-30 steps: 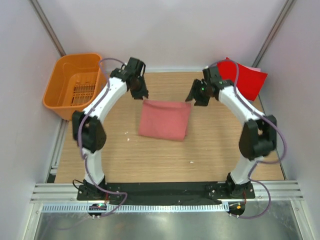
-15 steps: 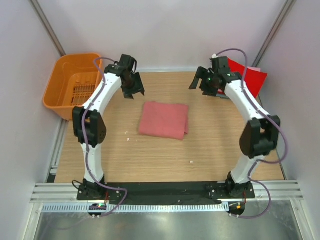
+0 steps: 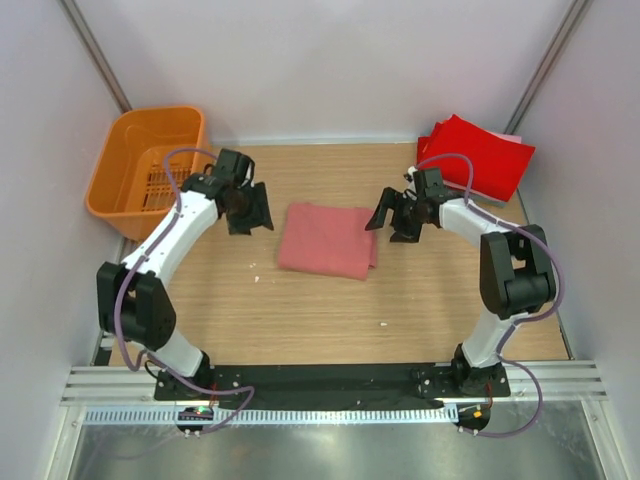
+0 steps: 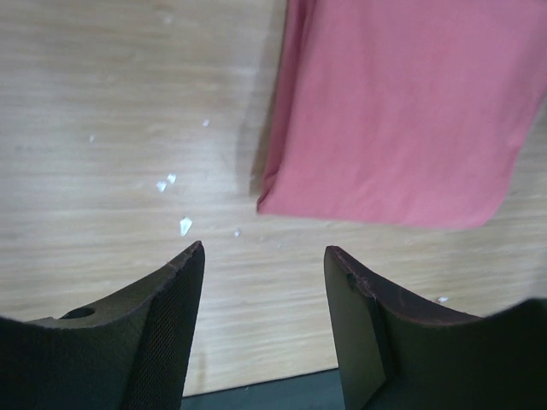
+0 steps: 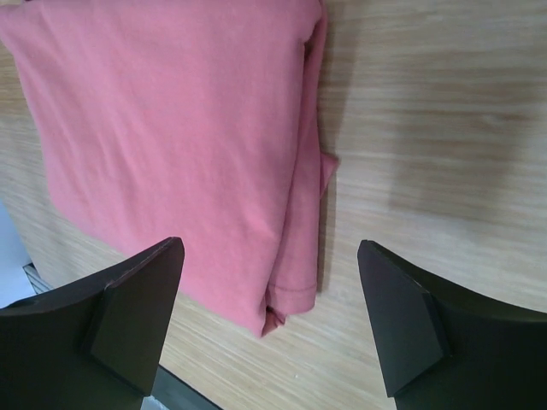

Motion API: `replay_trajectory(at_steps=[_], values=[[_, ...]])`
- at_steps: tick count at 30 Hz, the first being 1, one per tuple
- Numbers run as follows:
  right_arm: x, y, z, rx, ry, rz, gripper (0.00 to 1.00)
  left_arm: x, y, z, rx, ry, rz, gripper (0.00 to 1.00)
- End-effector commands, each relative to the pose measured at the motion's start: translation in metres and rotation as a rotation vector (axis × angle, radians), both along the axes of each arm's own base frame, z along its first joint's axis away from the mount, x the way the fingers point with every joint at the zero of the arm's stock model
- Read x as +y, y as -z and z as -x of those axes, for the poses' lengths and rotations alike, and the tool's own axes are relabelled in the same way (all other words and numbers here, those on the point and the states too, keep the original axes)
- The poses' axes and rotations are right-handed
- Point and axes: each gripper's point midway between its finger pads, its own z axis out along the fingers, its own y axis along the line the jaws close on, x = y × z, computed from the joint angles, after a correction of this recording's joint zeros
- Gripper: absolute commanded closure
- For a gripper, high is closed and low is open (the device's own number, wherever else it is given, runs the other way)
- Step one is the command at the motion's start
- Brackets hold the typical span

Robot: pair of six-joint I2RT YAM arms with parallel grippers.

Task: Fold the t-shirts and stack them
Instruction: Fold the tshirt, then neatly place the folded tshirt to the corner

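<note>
I will next lower my right gripper's open fingers to the left in the top view, around the t-shirt's layers, as its layered side edge is below there.
A salmon-pink t-shirt (image 3: 328, 240) lies folded into a rectangle in the middle of the wooden table. The left wrist view shows its near corner (image 4: 402, 111); the right wrist view shows its layered side edge with a sleeve hem (image 5: 171, 128). My left gripper (image 3: 250, 210) hovers just left of it, open, with only bare wood between the jaws (image 4: 263, 256). On the shirt's right side my right gripper (image 3: 392, 215) stands wide open above its edge (image 5: 269, 252), holding nothing. A bright red t-shirt (image 3: 478, 155) lies at the back right corner.
An orange slotted basket (image 3: 150, 165) stands at the back left, on the table's corner. Small white flecks (image 4: 184, 224) dot the wood beside the pink shirt. Grey walls close in the back and both sides.
Both grippers have opened and come away from the shirt's far edge. The left one moved nearer and to the shirt's left; the right one swung back down beside its right edge.
</note>
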Motion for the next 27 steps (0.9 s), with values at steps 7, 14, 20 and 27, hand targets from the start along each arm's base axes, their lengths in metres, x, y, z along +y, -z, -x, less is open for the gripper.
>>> replay_trajectory(at_steps=[7,14,20,27], values=[[0.023,0.029,-0.031,-0.016,0.016,-0.096,0.12,0.042,-0.037,0.046,-0.141,0.006,-0.122,0.41],[0.083,0.068,-0.006,0.068,-0.01,-0.198,0.15,0.062,-0.039,0.068,-0.177,-0.021,-0.172,0.41],[0.107,0.083,0.013,0.079,0.045,-0.382,0.6,0.076,-0.033,0.081,-0.195,-0.069,-0.206,0.4],[0.116,0.048,0.006,-0.014,0.036,-0.515,0.99,0.083,-0.025,0.094,-0.232,-0.112,-0.193,0.4]])
